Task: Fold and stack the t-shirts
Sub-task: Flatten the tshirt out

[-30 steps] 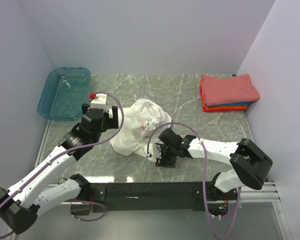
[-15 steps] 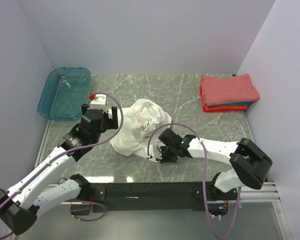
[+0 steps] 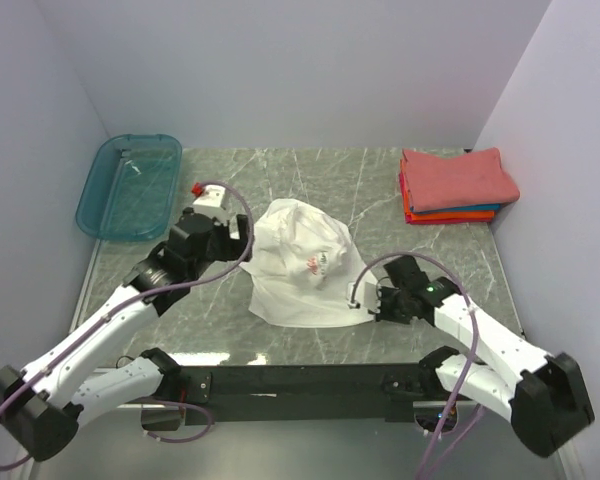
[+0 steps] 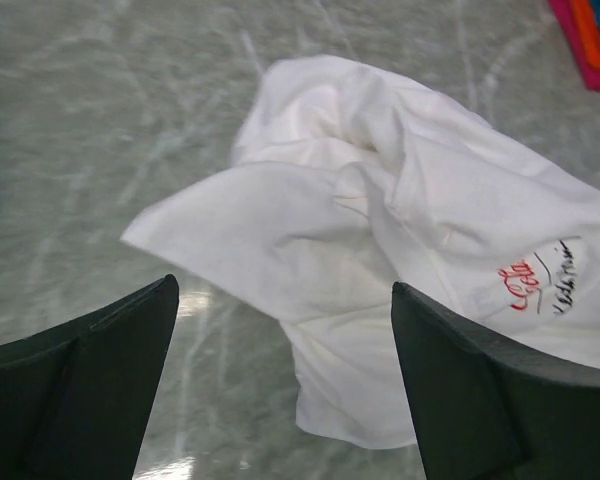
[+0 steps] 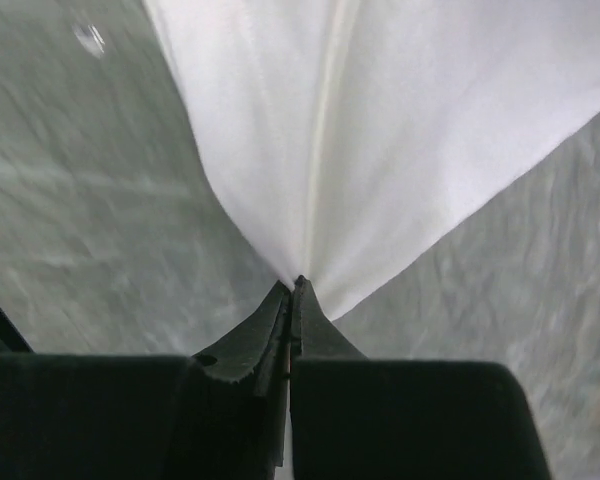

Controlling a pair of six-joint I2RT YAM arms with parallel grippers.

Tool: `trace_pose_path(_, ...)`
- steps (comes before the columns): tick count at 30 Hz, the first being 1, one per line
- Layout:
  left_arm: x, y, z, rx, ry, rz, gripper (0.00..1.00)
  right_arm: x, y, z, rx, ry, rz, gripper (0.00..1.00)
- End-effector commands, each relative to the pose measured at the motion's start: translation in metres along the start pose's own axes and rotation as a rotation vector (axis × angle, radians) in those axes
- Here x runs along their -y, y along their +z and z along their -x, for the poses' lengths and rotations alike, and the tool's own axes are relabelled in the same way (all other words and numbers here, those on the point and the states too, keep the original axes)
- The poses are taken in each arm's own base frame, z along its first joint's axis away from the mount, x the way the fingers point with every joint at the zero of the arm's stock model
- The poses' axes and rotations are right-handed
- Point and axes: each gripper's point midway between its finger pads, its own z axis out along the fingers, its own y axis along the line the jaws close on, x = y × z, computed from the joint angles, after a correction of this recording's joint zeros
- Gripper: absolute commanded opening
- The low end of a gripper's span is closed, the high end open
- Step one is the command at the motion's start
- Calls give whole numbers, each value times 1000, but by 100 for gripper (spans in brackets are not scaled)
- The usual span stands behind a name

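Note:
My left gripper moves across and down onto the shirt's bunched edge by the red print [image 3: 293, 261] [image 4: 408, 250] next, since that edge lies below and to the right in the top view.
A crumpled white t-shirt [image 3: 298, 262] with a small red print lies in the middle of the marble table [image 3: 430, 260]. My right gripper [image 3: 366, 306] is shut on the shirt's near right corner. In the right wrist view the cloth [image 5: 380, 130] fans out taut from the pinched tips of that gripper [image 5: 295, 287]. My left gripper [image 3: 242, 238] hovers open just left of the shirt. In the left wrist view the shirt [image 4: 380, 220] lies ahead of this gripper [image 4: 285, 385], with nothing between the fingers [image 4: 500, 390]. Folded coral-red, orange and blue t-shirts [image 3: 455, 185] are stacked at the far right.
A teal plastic bin [image 3: 130, 185] stands at the table's far left corner. Pale walls close in the table at the back and on both sides. The folded stack's edge [image 4: 592, 40] shows at the top right of the left wrist view.
My right gripper closed on the shirt's near edge and drew it to the right, spreading the cloth out. The left gripper moved slightly to the right, still open.

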Motion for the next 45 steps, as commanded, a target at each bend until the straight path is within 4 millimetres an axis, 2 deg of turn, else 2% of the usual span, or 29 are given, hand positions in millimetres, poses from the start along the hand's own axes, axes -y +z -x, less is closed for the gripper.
trace_pose_path(1,61,6,2,-77,-158,-260,93,-11,-11,-40,-97,-17,-1,0)
trace_pose_path(2,70,15,-11,-142,-187,-284,92,-8,-13,-44,-95,-6,-22,0)
trace_pose_path(3,87,16,-18,-187,-222,-357,91,-9,-12,-47,-96,1,-23,0)
trace_pose_path(4,96,19,-25,-234,-295,-377,90,-10,-10,-47,-88,9,-25,0)
trace_pose_path(5,103,28,-40,-293,-327,-387,89,-11,-8,-48,-83,17,-22,0)
trace_pose_path(6,113,27,-54,-356,-358,-438,89,-10,-7,-47,-79,21,-27,0)
trace_pose_path(7,123,31,-54,-362,-408,-474,87,-11,-5,-47,-72,28,-24,0)
trace_pose_path(9,134,37,-76,-446,-452,-511,86,-10,-2,-48,-70,35,-24,0)
trace_pose_path(10,140,42,-73,-423,-460,-540,85,-10,-1,-48,-68,34,-26,0)
trace_pose_path(11,143,47,-79,-437,-465,-542,85,-9,0,-48,-67,39,-26,0)
trace_pose_path(13,149,53,-79,-442,-466,-551,83,-8,0,-48,-65,39,-32,0)
trace_pose_path(14,149,60,-85,-459,-466,-537,83,-7,0,-48,-62,41,-35,0)
trace_pose_path(16,152,68,-82,-460,-467,-520,81,-5,0,-47,-54,41,-47,0)
trace_pose_path(17,150,76,-92,-489,-466,-493,79,-5,0,-47,-51,42,-48,0)
trace_pose_path(18,153,80,-89,-487,-466,-495,78,-5,0,-46,-46,43,-48,0)
trace_pose_path(21,160,90,-94,-502,-469,-508,69,-5,1,-45,-36,50,-50,0)
trace_pose_path(23,165,94,-94,-511,-481,-519,58,-4,1,-44,-29,53,-58,0)
trace_pose_path(27,175,95,-74,-478,-475,-554,43,-4,-1,-45,-29,54,-65,0)
trace_pose_path(28,175,94,-72,-477,-467,-555,33,-4,-1,-46,-30,55,-70,0)
trace_pose_path(30,177,91,-58,-447,-448,-568,24,-2,-4,-46,-31,58,-80,0)
trace_pose_path(31,177,90,-55,-445,-442,-568,13,0,-5,-45,-28,58,-86,0)
trace_pose_path(32,179,87,-42,-416,-438,-584,6,1,-6,-44,-22,64,-94,0)
trace_pose_path(33,177,85,-41,-424,-434,-576,0,4,-9,-43,-19,73,-104,0)
trace_pose_path(35,179,77,-26,-389,-415,-596,0,9,-13,-41,-10,94,-128,0)
trace_pose_path(40,178,58,47,-205,-335,-618,0,35,-38,-37,20,152,-233,0)
trace_pose_path(41,176,50,75,-134,-323,-611,0,40,-44,-37,26,160,-255,0)
trace_pose_path(43,171,43,103,-50,-284,-598,0,52,-57,-33,46,170,-298,0)
trace_pose_path(44,167,32,133,26,-279,-590,0,57,-62,-36,45,194,-321,0)
trace_pose_path(45,165,27,145,61,-269,-582,0,65,-70,-33,54,201,-345,0)
